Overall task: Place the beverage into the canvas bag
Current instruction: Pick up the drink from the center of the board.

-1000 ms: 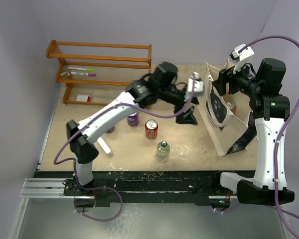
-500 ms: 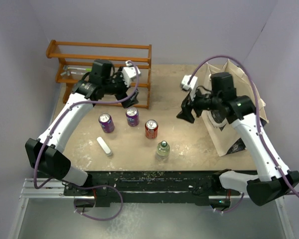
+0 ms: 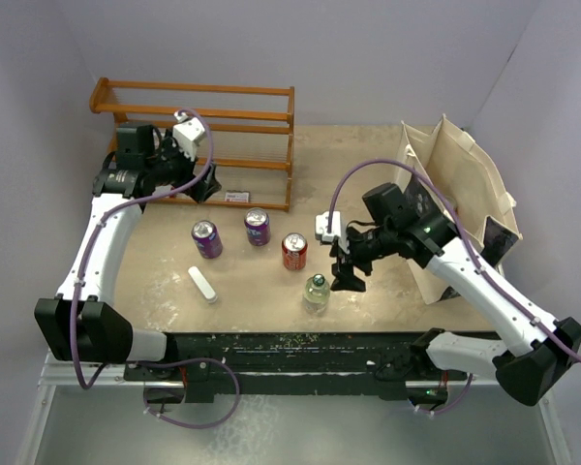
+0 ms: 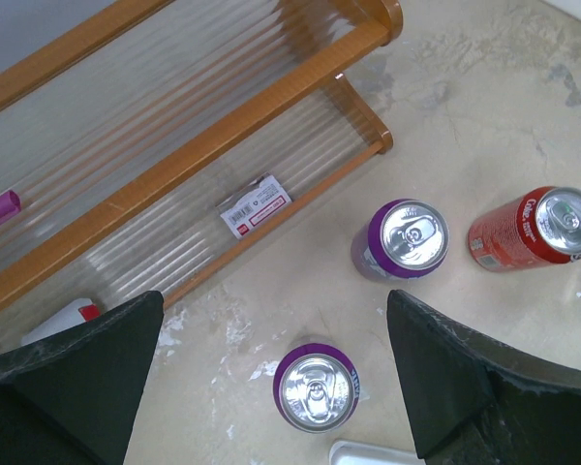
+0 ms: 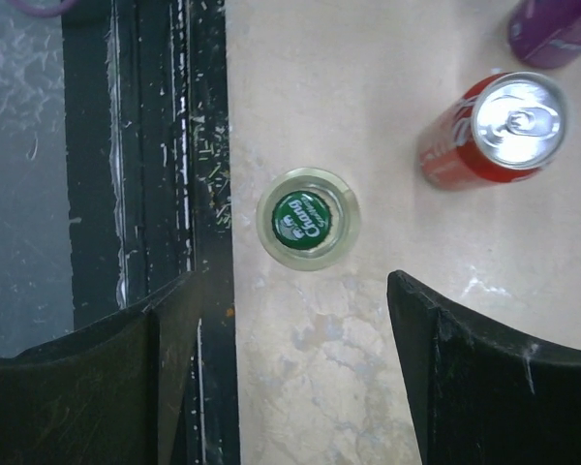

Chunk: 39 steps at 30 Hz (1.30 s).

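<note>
The green cap is beyond my right gripper's fingers. My right gripper will next move down and to the left in the top view, with its fingers open around the bottle's neck [image 3: 319, 281] [image 5: 302, 221].
The cream canvas bag [image 3: 457, 189] stands at the right of the table. Two purple cans [image 3: 205, 237] [image 3: 258, 226], a red can [image 3: 293, 250] and a green-capped glass bottle [image 3: 317, 291] stand in the middle. My left gripper [image 3: 201, 187] is open and empty, high beside the rack; below it are the purple cans [image 4: 316, 387] [image 4: 412, 237] and the red can [image 4: 533, 228]. My right gripper [image 3: 347, 273] is open and empty, just right of the bottle. In the right wrist view the bottle [image 5: 307, 218] lies just ahead of the open gripper [image 5: 295, 291].
A wooden rack [image 3: 194, 126] stands at the back left, with pens and a small label [image 4: 255, 205] on it. A white flat object [image 3: 202, 285] lies near the front left. The black front rail [image 5: 145, 145] runs close beside the bottle.
My left arm has swung from beside the bag back left to the rack. My right arm has left the bag and come down and forward to the bottle.
</note>
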Tool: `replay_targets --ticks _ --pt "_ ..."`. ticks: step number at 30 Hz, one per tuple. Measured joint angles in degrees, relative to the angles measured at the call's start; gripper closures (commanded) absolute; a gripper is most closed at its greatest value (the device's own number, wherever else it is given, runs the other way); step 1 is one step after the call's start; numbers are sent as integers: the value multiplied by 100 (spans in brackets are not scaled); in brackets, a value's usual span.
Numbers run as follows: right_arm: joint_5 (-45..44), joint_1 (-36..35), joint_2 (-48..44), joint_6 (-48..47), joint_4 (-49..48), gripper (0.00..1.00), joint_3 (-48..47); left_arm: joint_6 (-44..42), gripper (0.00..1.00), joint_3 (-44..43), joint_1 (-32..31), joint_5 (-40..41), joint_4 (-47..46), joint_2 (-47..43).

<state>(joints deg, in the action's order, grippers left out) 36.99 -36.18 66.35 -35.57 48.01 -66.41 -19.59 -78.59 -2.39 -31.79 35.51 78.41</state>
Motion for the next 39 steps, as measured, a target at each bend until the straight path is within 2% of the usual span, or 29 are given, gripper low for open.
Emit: replay_targets --ticks 5,14,18,33,39 --pt "-81 -249 118 13 -282 26 348 229 1 79 229 -232 -129 -2" --pt "-264 -555 629 111 -968 36 505 415 1 201 278 -662 -227 -11" --pt "-330 -592 732 111 -1117 44 518 459 1 201 278 -763 -256 -11" --pt "-282 -625 752 120 -1257 54 796 564 1 199 278 -916 -286 24" --pt "-149 -629 704 138 -1567 77 855 579 1 199 284 -925 -304 35"
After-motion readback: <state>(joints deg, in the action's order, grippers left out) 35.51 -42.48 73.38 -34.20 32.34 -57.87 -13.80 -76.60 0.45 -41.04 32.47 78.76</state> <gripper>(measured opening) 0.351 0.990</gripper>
